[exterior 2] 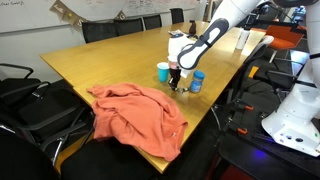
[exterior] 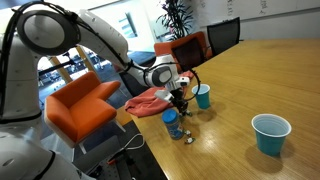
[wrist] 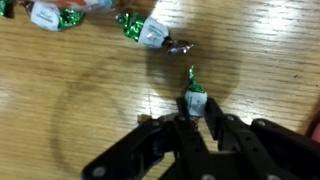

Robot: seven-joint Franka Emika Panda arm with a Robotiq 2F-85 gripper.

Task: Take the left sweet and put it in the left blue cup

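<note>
My gripper needs to lift next, move outward over the cup's opening [exterior: 203,87] and let go of the sweet, because the lighter blue cup stands outward of my gripper and the cup's rim is above the low-held sweet.
In the wrist view my gripper [wrist: 196,112] is shut on a sweet [wrist: 195,100] in a white wrapper with green twisted ends, held just above the wooden table. Two more such sweets lie on the table further off, one in the middle [wrist: 148,32] and one at the upper left [wrist: 48,14]. In both exterior views the gripper [exterior: 181,97] [exterior 2: 177,78] hangs low over the table between a blue cup [exterior: 203,95] [exterior 2: 163,71] on one side and a blue jar on the other.
A second, larger blue cup [exterior: 271,133] stands apart on the wooden table [exterior: 250,80]. An orange cloth [exterior 2: 140,112] [exterior: 148,99] lies at the table edge. Orange armchairs [exterior: 82,104] and black office chairs [exterior 2: 110,28] surround the table.
</note>
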